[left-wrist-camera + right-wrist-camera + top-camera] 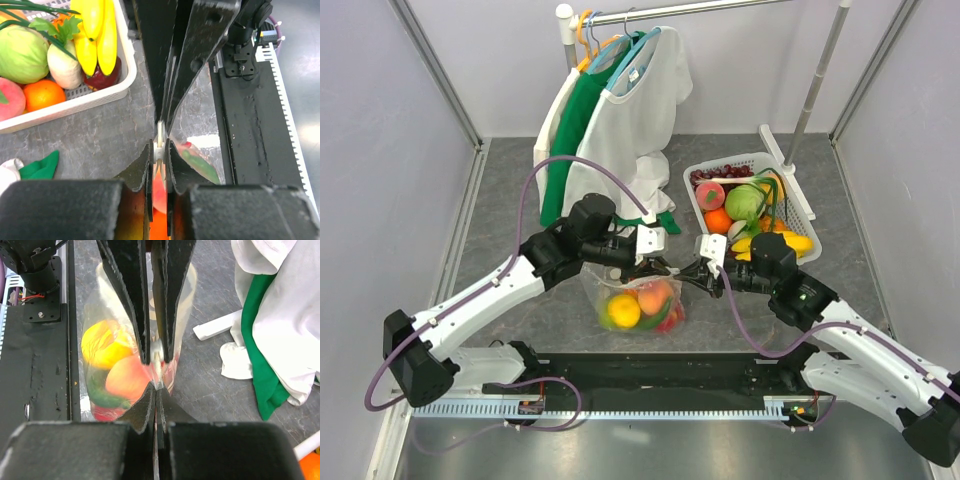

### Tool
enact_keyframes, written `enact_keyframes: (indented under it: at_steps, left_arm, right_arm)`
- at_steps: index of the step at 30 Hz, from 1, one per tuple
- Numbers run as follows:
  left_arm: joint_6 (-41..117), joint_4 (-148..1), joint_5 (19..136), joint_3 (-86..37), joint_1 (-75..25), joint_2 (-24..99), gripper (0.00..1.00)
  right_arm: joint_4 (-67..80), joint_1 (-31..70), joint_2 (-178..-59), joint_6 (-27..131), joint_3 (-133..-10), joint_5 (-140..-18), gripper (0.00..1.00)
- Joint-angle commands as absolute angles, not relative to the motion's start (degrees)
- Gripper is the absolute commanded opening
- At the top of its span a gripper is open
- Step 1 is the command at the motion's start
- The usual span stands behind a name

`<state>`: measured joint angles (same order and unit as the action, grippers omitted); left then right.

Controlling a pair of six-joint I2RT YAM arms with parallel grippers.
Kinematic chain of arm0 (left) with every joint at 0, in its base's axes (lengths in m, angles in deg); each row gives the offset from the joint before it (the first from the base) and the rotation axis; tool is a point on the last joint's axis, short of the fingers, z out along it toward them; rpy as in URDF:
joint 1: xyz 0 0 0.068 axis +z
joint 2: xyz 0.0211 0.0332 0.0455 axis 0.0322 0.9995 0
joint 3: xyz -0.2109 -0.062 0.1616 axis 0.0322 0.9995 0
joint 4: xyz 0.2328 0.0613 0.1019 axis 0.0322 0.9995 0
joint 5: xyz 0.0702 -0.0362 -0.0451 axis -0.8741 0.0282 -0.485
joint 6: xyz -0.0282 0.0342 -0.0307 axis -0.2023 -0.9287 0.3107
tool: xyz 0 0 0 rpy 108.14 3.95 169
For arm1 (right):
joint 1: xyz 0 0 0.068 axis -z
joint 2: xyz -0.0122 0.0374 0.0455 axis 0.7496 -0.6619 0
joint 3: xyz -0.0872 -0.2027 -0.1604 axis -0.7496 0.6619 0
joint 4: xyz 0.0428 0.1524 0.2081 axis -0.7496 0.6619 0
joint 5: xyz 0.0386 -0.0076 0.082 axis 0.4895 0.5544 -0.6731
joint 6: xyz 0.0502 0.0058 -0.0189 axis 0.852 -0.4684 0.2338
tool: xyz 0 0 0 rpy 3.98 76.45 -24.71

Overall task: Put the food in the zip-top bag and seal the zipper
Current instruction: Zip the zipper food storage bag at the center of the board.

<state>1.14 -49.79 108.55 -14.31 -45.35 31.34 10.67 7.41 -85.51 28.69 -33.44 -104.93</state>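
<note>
The bag's opening is gaping, so the left gripper should next slide to the left in the top view, where the zipper's loose end (587, 272) is, and let go of that end.
The clear zip-top bag (638, 300) stands on the table between both arms. It holds the food: a yellow lemon (623, 310), an orange peach (654, 296) and green and red pieces. In the right wrist view the lemon (102, 342), peach (127, 381) and a long green piece show through the plastic. My left gripper (658, 266) (160, 150) is shut on the zipper (160, 142) at the bag's top edge. My right gripper (688, 270) (156, 390) faces it, shut on the same edge just beside it.
A white slotted basket (798, 200) with more toy fruit and vegetables stands at the back right, also in the left wrist view (125, 75). White and green garments (620, 110) hang on a rack behind the bag. A black rail (650, 370) runs along the near edge.
</note>
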Motion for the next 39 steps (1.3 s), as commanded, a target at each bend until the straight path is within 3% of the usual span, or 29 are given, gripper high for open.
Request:
enact_keyframes:
  at_steps: [1, 14, 26, 39]
  left_arm:
    - [-2.22, -44.53, 105.41, -13.27, -43.51, 28.53, 0.02]
    - [-5.12, -38.37, 104.79, -11.43, -38.41, 24.05, 0.02]
    - [-7.40, -26.78, 97.76, -6.94, -30.24, 11.84, 0.02]
    - [-9.07, -20.27, 89.85, -2.20, -29.27, 2.25, 0.02]
  right_arm:
    - [11.48, 7.69, -82.50, 27.21, -33.19, -103.48, 0.00]
    - [16.04, 7.69, -78.28, 25.45, -32.84, -99.70, 0.00]
    - [20.35, 7.77, -74.24, 25.10, -33.45, -95.39, 0.00]
    - [24.40, 7.77, -71.25, 22.73, -33.45, -90.38, 0.00]
